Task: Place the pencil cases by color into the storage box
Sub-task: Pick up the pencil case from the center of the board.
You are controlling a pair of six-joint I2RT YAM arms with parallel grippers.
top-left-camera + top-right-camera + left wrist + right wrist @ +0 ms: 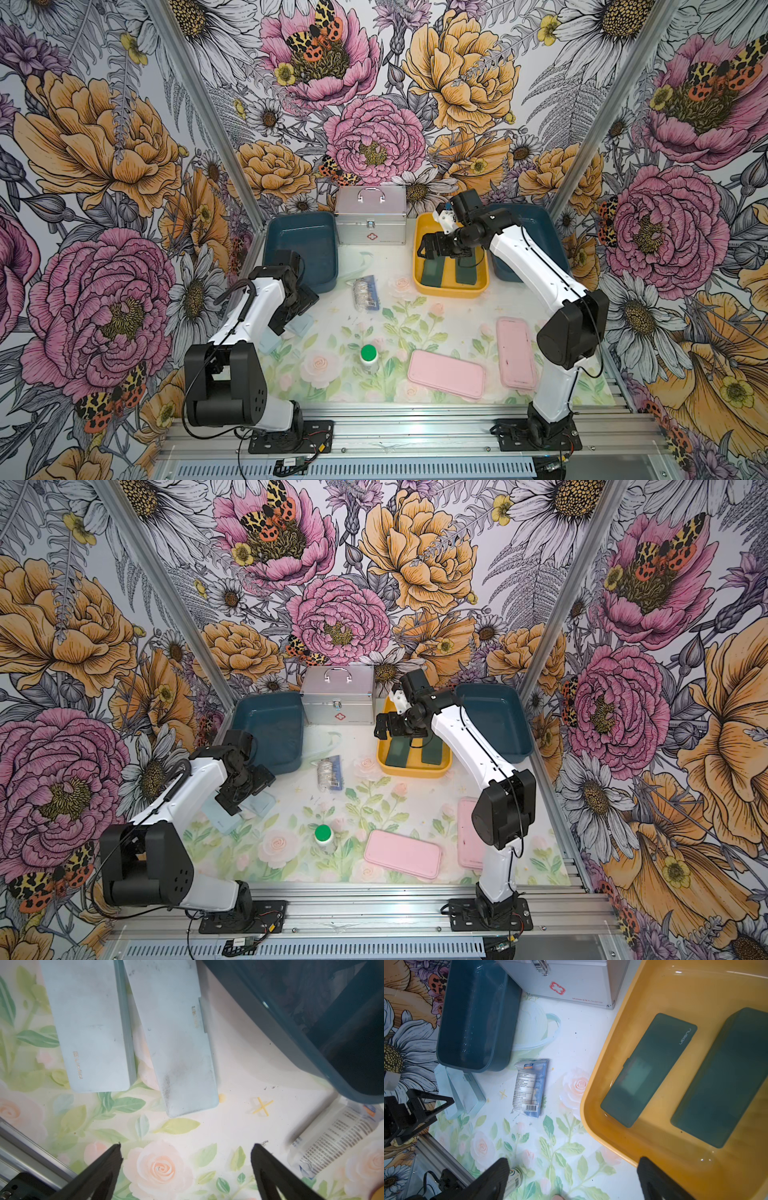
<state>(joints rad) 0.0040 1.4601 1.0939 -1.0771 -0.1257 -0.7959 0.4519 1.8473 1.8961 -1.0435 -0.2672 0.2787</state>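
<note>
The near end of the pale blue case [259,803] [188,1096] by the teal box lies below the fingertips, so my left gripper lowers almost straight down to it next.
Two dark green pencil cases [650,1068] [726,1078] lie side by side in the yellow storage box [618,1028], also seen in a top view [451,291]. My right gripper [573,1162] hangs open and empty over that box's left rim. Two pale blue cases [91,1028] [178,1049] lie side by side on the mat at the left. My left gripper [186,1151] hovers open just above and beside them, touching nothing. Two pink cases [446,373] [515,353] lie at the front right of the mat.
Two dark teal boxes [301,249] [540,224] stand at the back left and back right, with a silver first-aid case [371,216] between the left one and the yellow box. A clear packet [365,293] and a green-capped bottle [368,357] lie mid-table.
</note>
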